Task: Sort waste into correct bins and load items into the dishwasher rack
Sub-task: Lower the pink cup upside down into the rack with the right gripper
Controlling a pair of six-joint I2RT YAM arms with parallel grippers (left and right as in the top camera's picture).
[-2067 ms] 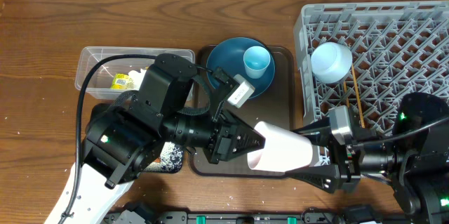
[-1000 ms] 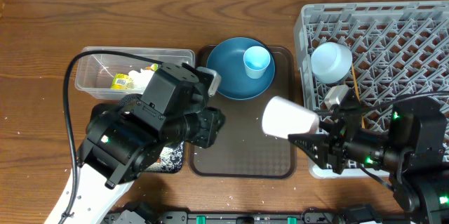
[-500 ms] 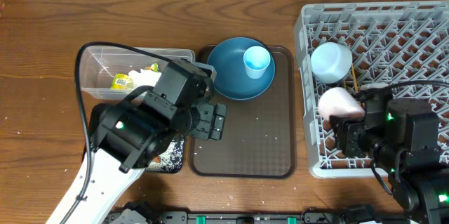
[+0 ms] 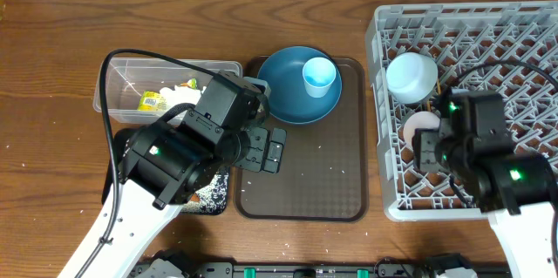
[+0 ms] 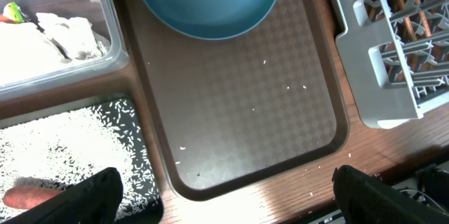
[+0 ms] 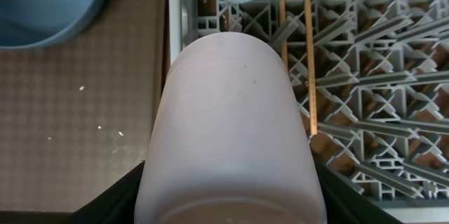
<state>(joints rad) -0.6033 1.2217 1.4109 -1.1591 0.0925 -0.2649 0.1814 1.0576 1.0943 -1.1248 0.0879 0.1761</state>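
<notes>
The rack's open slots on the near side of the white bowl are below my right gripper. My right gripper needs to move down there next and release the pinkish-white cup (image 4: 421, 127).
My right gripper (image 4: 425, 143) (image 6: 231, 206) is shut on the pinkish-white cup (image 4: 421, 127) (image 6: 231, 112), which is held upside down over the left edge of the grey dishwasher rack (image 4: 488, 34) (image 6: 365, 97). In the rack, a white bowl (image 4: 411, 76) and wooden chopsticks (image 6: 309, 55) lie just beyond the cup. Over the brown tray's left part, my left gripper (image 4: 264, 150) (image 5: 228, 206) stands open and holds nothing. The blue plate (image 4: 292, 95) (image 5: 203, 6) carries the light blue cup (image 4: 319, 76).
The brown serving tray (image 4: 305, 182) (image 5: 245, 112) lies mid-table with a few grains on it. The clear tub (image 4: 122, 79) holds a yellow wrapper (image 4: 150, 100) and tissue (image 5: 66, 31). The black tray (image 5: 70, 147) holds rice and a carrot (image 5: 28, 196).
My right gripper has carried the pinkish-white cup from above the brown tray to the rack's left edge. My left gripper has opened and drawn back over the tray's left side.
</notes>
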